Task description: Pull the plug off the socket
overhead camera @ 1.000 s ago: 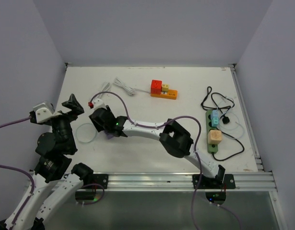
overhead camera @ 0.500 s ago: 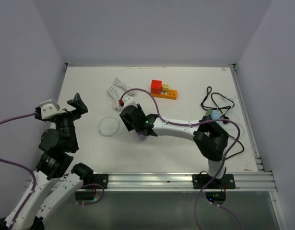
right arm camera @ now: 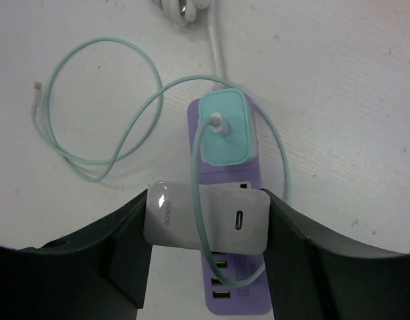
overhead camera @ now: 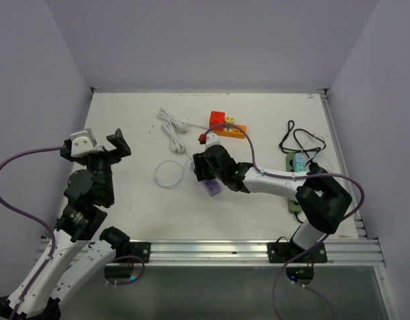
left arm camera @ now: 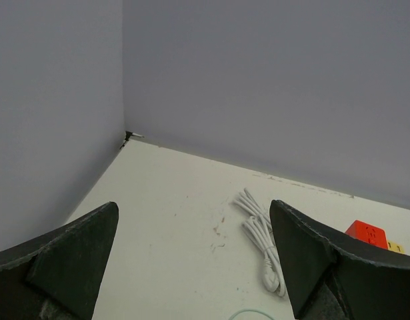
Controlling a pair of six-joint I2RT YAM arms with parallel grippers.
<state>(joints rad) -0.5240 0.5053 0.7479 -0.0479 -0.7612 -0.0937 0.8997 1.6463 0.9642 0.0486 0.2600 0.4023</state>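
Observation:
The white plug is already off the purple socket strip (overhead camera: 213, 188) and the table is bare beside it, so the right gripper will next move left in the top view and go down to let go.
In the right wrist view my right gripper (right arm camera: 206, 230) is shut on a white charger plug (right arm camera: 205, 225), one finger on each short side. The plug is held clear above a purple socket strip (right arm camera: 238, 293) lying on the white table. A teal plug (right arm camera: 225, 130) with a teal cable (right arm camera: 78, 157) sits in the same strip just beyond it. From above, my right gripper (overhead camera: 208, 172) is over the purple strip (overhead camera: 213, 188) at mid table. My left gripper (overhead camera: 111, 150) is open and empty, raised at the left.
A white cable bundle (overhead camera: 173, 127) lies at the back, also in the left wrist view (left arm camera: 261, 233). An orange strip with a red cube plug (overhead camera: 225, 125) is behind the right gripper. A green strip (overhead camera: 297, 200) and black cable (overhead camera: 301, 141) lie at the right.
My right gripper has moved to the right across the table, with the purple strip and teal cable loop moving along with it until the white charger plug came out. My left gripper has shifted slightly right.

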